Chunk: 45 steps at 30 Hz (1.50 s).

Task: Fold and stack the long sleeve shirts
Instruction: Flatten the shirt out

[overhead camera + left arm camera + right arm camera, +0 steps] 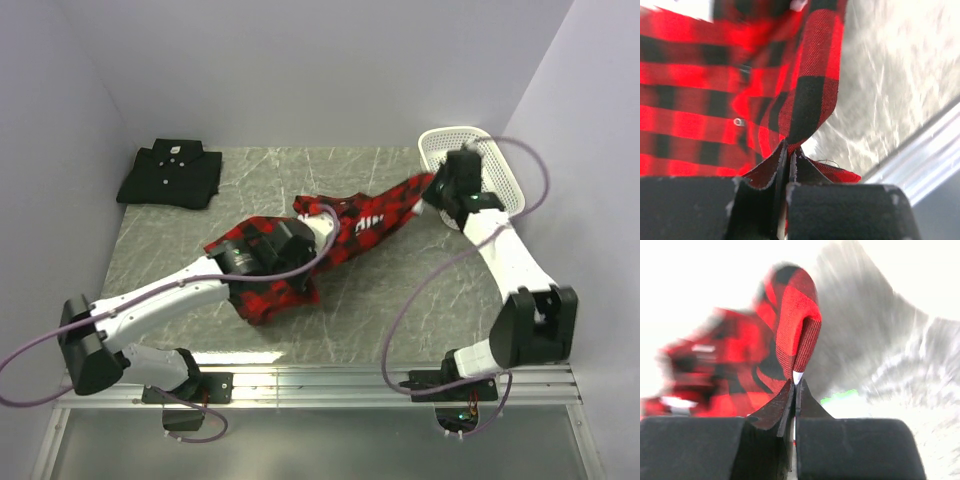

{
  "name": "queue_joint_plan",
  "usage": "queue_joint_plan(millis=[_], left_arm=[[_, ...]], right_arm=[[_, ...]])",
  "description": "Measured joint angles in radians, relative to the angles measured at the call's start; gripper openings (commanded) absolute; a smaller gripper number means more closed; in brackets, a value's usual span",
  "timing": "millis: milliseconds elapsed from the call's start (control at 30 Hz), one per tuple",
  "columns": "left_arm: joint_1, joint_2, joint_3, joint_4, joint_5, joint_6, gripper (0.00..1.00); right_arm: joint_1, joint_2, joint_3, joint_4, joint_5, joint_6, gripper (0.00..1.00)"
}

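I should next lift my left gripper outward and release the plaid shirt's fold on the tabletop beside the black shirt, to the gripper's left in the top view.
The red-and-black plaid shirt (345,228) lies stretched and bunched across the middle of the table, white letters showing on it. My left gripper (322,222) is at its middle and is shut on a fold of the plaid cloth (812,95), the jaws (789,150) pinched together. My right gripper (432,196) is at the shirt's far right end, beside the basket. It is shut on a raised edge of the plaid shirt (790,325), which stands up from the jaws (796,382). The plain black shirt (170,172) lies folded at the back left corner, with neither gripper near it.
A white mesh basket (455,131) stands at the back right, partly behind my right wrist. The grey marbled tabletop (400,300) is walled on the left, back and right. A metal rail (330,378) runs along the near edge.
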Motion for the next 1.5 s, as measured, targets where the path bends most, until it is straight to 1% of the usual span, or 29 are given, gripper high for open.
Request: queue_joint_plan(millis=[67,200,300,367,533,700,900,1000,1067,1167,1267,1367,1500], left_arm=[[0.022,-0.025,0.051,-0.008,-0.034,0.021,0.01],[0.074,-0.064,0.202,-0.005,-0.109,0.075,0.00],[0.087,-0.078,0.321,0.007,-0.157,0.122,0.01],[0.087,-0.086,0.396,0.013,-0.167,0.151,0.01],[0.084,-0.118,0.559,0.021,-0.144,0.193,0.01],[0.077,-0.160,0.657,0.042,-0.025,0.205,0.00],[0.071,-0.210,0.675,0.057,0.119,0.196,0.00],[0.069,-0.222,0.671,0.061,0.132,0.182,0.00],[0.067,-0.230,0.656,0.066,0.104,0.177,0.00],[0.066,-0.237,0.609,0.079,0.006,0.175,0.00],[0.080,-0.234,0.534,0.106,-0.095,0.178,0.00],[0.164,-0.208,0.453,0.132,-0.132,0.177,0.01],[0.382,-0.126,0.339,0.205,-0.084,0.148,0.02]], right_arm=[[0.004,-0.064,0.099,-0.026,0.024,-0.024,0.00],[0.008,-0.169,0.296,-0.064,0.063,-0.081,0.00],[0.008,-0.233,0.402,-0.072,0.079,-0.128,0.00],[0.008,-0.283,0.446,-0.072,0.092,-0.163,0.00],[0.010,-0.386,0.546,-0.082,0.108,-0.260,0.00],[0.016,-0.485,0.625,-0.081,0.109,-0.349,0.00],[0.019,-0.600,0.658,-0.077,0.094,-0.445,0.00],[0.019,-0.617,0.669,-0.066,0.072,-0.469,0.00],[0.019,-0.615,0.663,-0.063,0.054,-0.476,0.00],[0.019,-0.600,0.634,-0.059,0.016,-0.483,0.00],[0.019,-0.546,0.608,-0.044,-0.016,-0.483,0.00],[0.019,-0.475,0.554,-0.019,-0.045,-0.479,0.00],[0.030,-0.323,0.495,0.029,-0.122,-0.465,0.00]])
